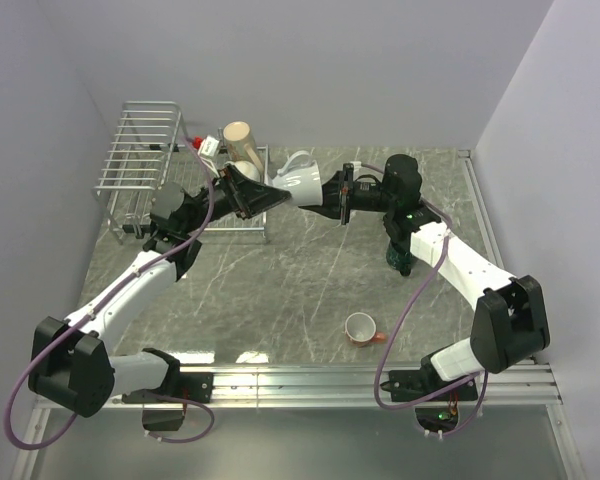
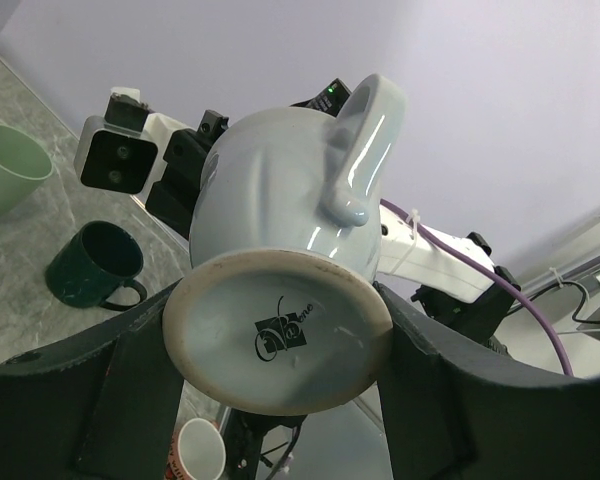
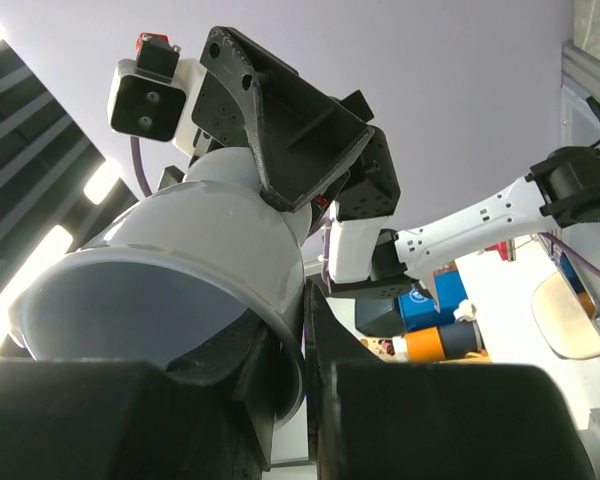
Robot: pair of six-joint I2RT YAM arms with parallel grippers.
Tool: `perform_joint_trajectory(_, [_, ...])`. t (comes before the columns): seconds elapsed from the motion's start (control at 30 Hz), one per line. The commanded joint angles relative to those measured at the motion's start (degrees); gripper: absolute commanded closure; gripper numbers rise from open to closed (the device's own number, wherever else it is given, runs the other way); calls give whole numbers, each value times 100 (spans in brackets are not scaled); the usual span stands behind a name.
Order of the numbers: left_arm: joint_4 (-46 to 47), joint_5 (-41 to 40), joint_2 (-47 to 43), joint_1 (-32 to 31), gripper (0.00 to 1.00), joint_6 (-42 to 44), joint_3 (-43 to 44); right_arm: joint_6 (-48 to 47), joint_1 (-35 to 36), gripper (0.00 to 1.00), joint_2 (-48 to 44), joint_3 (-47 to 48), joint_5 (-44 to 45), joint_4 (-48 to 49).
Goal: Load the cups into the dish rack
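Observation:
The rack's open near corner point(image 1: 248, 223) lies below and to the left in the top view, so next my left gripper will tilt the pale blue cup with its opening down, lower it there and release.
A pale blue cup point(image 1: 302, 180) hangs on its side in the air between my two grippers, to the right of the dish rack point(image 1: 140, 150). My left gripper point(image 1: 275, 192) is shut on the cup's foot; in the left wrist view the cup's base point(image 2: 280, 345) sits between the jaws. My right gripper point(image 1: 325, 195) is shut on the cup's rim, pinching the wall point(image 3: 180, 260). A beige cup point(image 1: 240, 138) stands at the rack. The dark green cup point(image 1: 398, 258) stands under my right arm. The orange-red cup point(image 1: 360, 327) stands near the front. A pale green cup point(image 2: 5, 170) shows at the left of the left wrist view.
The rack's tall barred section is at the far left by the wall. The dark green cup point(image 2: 95, 262) and the orange-red cup point(image 2: 200, 450) also show below the held cup. Walls close in on the left, back and right.

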Motion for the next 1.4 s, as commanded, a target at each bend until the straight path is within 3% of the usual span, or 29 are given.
perform_joint_trajectory(0.0, [167, -36, -136, -24, 39, 109, 201, -36, 11, 100, -194, 74, 20, 417])
perform_joint_trajectory(0.1, [140, -53, -127, -24, 37, 153, 289, -97, 11, 100, -230, 30, -24, 312])
perform_joint_trajectory(0.2, [202, -10, -100, -24, 49, 118, 377, -150, 11, 100, -256, 12, -51, 232])
perform_joint_trajectory(0.23, [158, -1, -92, -24, 73, 135, 430, -159, 11, 100, -256, 3, -59, 214])
perform_joint_trajectory(0.27, [114, -9, -92, -24, 91, 136, 456, -177, 11, 100, -256, -6, -68, 197])
perform_joint_trajectory(0.3, [44, -27, -92, -24, 100, 144, 474, -185, 2, 100, -256, -23, -77, 153])
perform_joint_trajectory(0.43, [-245, -18, -179, -24, 100, 258, 570, -194, 11, 100, -239, -111, -103, 100])
perform_joint_trajectory(0.53, [-1105, -150, -241, -24, 100, 653, 789, -326, -15, 68, -195, -94, -104, -66])
perform_joint_trajectory(0.57, [-1395, -237, -311, -24, 100, 889, 834, -422, -41, 47, -160, -67, -112, -128])
perform_joint_trajectory(0.6, [-1598, -377, -355, -24, 100, 996, 869, -484, -59, 32, -142, 11, -104, -259])
perform_joint_trajectory(0.67, [-2143, -545, -486, -24, 100, 1250, 896, -615, -86, 19, -63, 125, -112, -374])
perform_joint_trajectory(0.93, [-3251, -1273, -733, 55, 100, 1717, 834, -1055, -103, 16, 157, 302, -77, -901])
perform_joint_trajectory(1.07, [-4393, -2036, -567, 64, 100, 2216, 1238, -2070, -226, 16, 104, 415, 89, -1831])
perform_joint_trajectory(1.13, [-5088, -2355, -374, 72, 100, 2507, 1536, -2906, -462, 16, 130, 626, 326, -3251])
perform_joint_trajectory(1.17, [-5394, -2582, -312, 81, 100, 2604, 1633, -3850, -551, 16, 139, 853, 658, -4345])
perform_joint_trajectory(1.2, [-5510, -2689, -250, 73, 100, 2684, 1721, -4312, -638, 16, 174, 951, 896, -4843])
perform_joint_trajectory(1.27, [-5686, -2883, -66, 73, 100, 2894, 1950, -5243, -911, 16, 209, 1023, 1249, -5592])
perform_joint_trajectory(1.37, [-6195, -3357, 277, 73, 100, 3193, 2380, -5792, -1227, 16, 105, 769, 1662, -6227])
